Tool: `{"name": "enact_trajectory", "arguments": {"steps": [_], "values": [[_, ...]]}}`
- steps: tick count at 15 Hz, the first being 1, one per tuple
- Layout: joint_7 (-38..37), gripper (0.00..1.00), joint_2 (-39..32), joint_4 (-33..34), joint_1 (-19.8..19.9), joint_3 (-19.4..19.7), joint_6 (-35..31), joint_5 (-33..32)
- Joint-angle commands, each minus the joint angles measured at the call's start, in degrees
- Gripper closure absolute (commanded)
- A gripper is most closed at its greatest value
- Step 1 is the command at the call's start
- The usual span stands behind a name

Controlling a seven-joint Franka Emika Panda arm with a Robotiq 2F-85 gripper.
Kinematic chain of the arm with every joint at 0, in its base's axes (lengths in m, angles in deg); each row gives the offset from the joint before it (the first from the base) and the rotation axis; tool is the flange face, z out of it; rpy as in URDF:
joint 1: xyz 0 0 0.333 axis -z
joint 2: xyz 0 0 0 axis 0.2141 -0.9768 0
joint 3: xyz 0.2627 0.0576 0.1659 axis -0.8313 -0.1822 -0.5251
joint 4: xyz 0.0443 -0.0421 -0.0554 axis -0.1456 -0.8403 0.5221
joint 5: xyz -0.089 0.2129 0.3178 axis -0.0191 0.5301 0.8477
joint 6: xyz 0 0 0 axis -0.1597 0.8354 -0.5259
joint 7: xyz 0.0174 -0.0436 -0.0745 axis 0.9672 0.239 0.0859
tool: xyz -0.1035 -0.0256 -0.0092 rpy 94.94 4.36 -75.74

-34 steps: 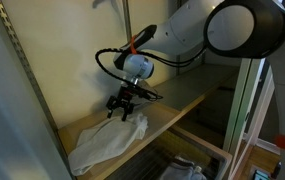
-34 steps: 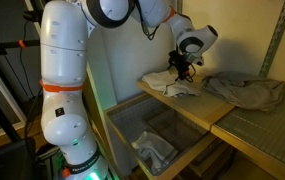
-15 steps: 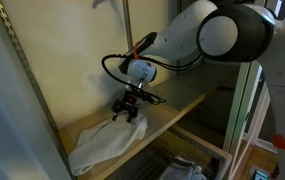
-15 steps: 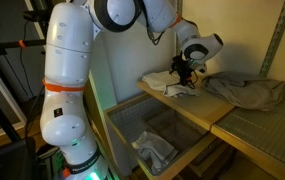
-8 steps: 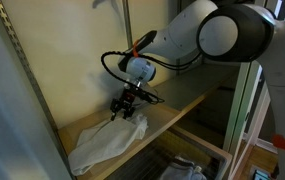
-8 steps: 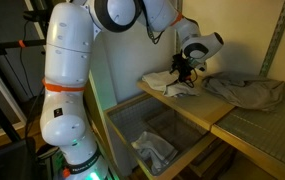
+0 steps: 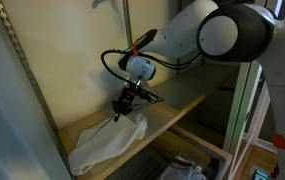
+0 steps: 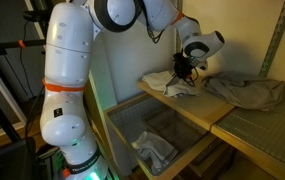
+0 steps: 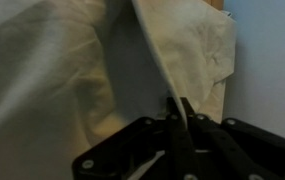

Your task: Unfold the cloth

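The cream cloth lies rumpled, so the gripper will next pull the pinched fold edge it holds up, then across above the grey-beige second cloth (image 8: 248,91), and let go of it.
A cream cloth (image 7: 100,146) lies rumpled and folded on the wooden shelf (image 7: 174,110); it also shows as a pale heap, the cloth (image 8: 172,86), in both exterior views. My gripper (image 7: 121,114) points down at the cloth's end nearest the back wall. The same gripper (image 8: 183,77) sits right on top of the heap. In the wrist view the cloth (image 9: 52,70) fills most of the frame, with bare grey wall at the right, and a raised fold edge runs down into the gripper (image 9: 179,112). The black fingers (image 9: 190,128) are pressed together on that edge.
A grey-beige second cloth (image 8: 248,92) lies on the neighbouring shelf section. A wire basket (image 8: 147,150) below holds another rag. The back wall stands close behind the gripper, and a slotted metal upright (image 7: 27,75) borders the shelf.
The jaws stood open over the cloth a second ago and have come together on its fold edge. The arm itself has barely shifted.
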Motion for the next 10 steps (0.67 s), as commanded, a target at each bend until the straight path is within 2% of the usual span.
{"name": "enact_trajectory", "arguments": {"steps": [1,6,10], "values": [[-0.58,1.0,1.81,-0.79,-0.58,0.25,-1.49,-0.99],[-5.86,0.99,6.99,2.17,-0.46,0.73,1.95,-2.61],[-15.05,0.99,11.26,8.79,0.78,2.84,6.84,-2.17]]}}
